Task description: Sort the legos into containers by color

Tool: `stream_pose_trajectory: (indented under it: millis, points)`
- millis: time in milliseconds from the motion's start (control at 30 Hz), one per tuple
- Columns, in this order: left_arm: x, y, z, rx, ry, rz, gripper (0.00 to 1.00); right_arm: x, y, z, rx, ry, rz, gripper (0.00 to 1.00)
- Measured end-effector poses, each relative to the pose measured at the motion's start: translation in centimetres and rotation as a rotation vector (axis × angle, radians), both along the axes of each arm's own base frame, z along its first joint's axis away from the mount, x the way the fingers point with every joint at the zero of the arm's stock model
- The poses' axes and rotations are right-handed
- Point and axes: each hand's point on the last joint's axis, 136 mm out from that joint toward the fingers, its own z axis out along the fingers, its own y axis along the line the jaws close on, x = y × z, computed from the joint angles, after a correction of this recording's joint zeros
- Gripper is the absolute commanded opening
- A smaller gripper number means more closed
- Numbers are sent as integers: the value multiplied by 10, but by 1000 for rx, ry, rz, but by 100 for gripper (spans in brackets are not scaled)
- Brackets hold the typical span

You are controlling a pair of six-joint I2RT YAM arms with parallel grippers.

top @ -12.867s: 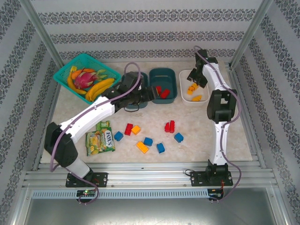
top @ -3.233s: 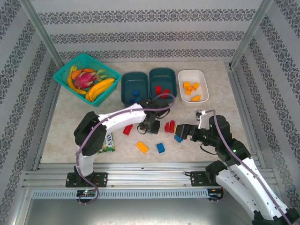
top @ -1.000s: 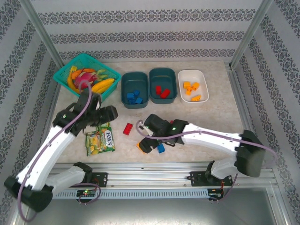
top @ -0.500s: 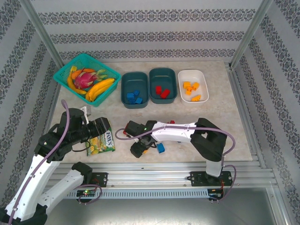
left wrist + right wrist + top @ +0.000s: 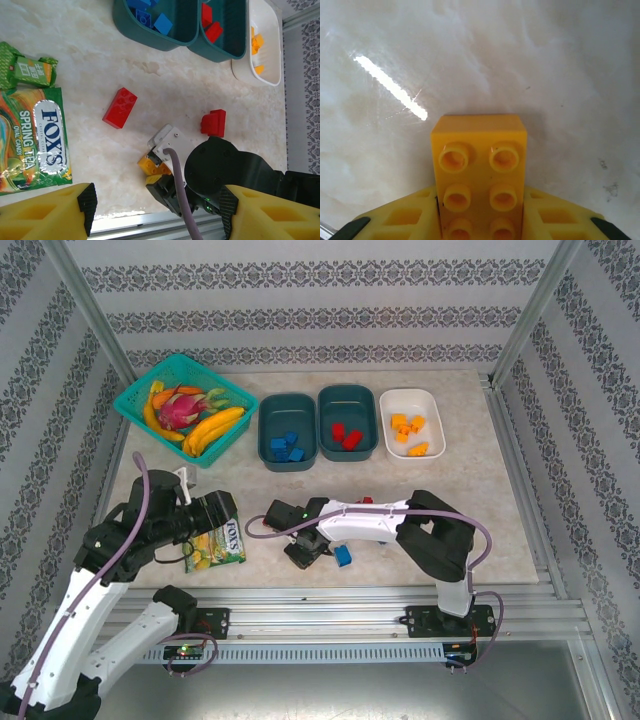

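My right gripper lifts and moves outward over the far part of the white tub [image 5: 388, 420] next. It releases the yellow lego there, since like-colored legos lie inside.
My right gripper [image 5: 480, 194] is shut on a yellow lego [image 5: 479, 165] that rests on the table, a finger pressed against each long side. From above, that gripper [image 5: 303, 552] sits low near the table's front edge, with a blue lego [image 5: 343, 555] just right of it. My left gripper [image 5: 157, 215] hangs open and holds nothing, above the snack packet [image 5: 213, 540]. The left wrist view shows the yellow lego [image 5: 146, 164], a loose red lego [image 5: 120, 107] and another red one [image 5: 214, 123]. At the back stand the containers: a teal tub [image 5: 263, 435] with blue legos, a teal tub [image 5: 373, 425] with red ones, and a white tub [image 5: 388, 420] with orange ones.
A turquoise basket [image 5: 135, 400] of fruit stands at the back left. The green snack packet lies at the front left under my left arm. My right arm [image 5: 375, 522] stretches leftward across the front of the table. Metal frame posts bound the sides.
My right gripper has closed on the yellow lego after coming forward and left from the white tub. My left arm pulled back from the teal tubs toward the near left and now holds still.
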Motion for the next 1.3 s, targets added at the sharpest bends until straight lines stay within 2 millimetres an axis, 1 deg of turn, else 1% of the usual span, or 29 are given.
stream_pose_trajectory:
  millis: [33, 100, 200, 233, 300, 367, 433, 500, 567, 667, 767, 833, 900, 1033, 1133, 1300]
  points:
    - [2, -2, -1, -2, 8, -5, 68, 3, -2, 4, 5, -5, -12, 25]
    - [6, -6, -4, -5, 24, -14, 68, 15, -7, 18, 32, -20, -50, 25]
    - [17, -14, -6, -11, 42, -28, 68, 51, -23, 59, 117, -76, -160, 25]
    - [22, -18, -6, -13, 47, -36, 68, 71, -33, 79, 161, -110, -220, 25]
    - [33, -28, -6, -18, 50, -54, 68, 113, -58, 116, 242, -177, -341, 25]
    - [46, -42, -7, -18, 54, -84, 68, 157, -94, 147, 308, -250, -483, 26]
    - [59, -61, -10, -14, 62, -122, 68, 193, -131, 165, 344, -296, -605, 26]
    - [72, -79, -12, -10, 68, -159, 68, 224, -168, 172, 361, -319, -720, 26]
    - [90, -101, -14, -15, 63, -190, 68, 255, -203, 173, 377, -329, -838, 25]
    - [116, -126, -19, -31, 54, -216, 68, 293, -237, 165, 424, -315, -973, 26]
    - [136, -145, -24, -32, 57, -233, 67, 327, -261, 146, 483, -270, -1109, 26]
    - [147, -158, -24, -35, 51, -250, 68, 347, -272, 132, 528, -240, -1197, 26]
    - [155, -168, -23, -37, 42, -263, 67, 365, -278, 119, 569, -213, -1279, 26]
    - [164, -181, -23, -39, 35, -281, 67, 394, -280, 96, 646, -167, -1437, 28]
    - [170, -189, -26, -33, 32, -295, 67, 407, -280, 82, 699, -134, -1551, 28]
    - [177, -208, -33, -18, 35, -329, 67, 423, -283, 62, 755, -89, -1703, 30]
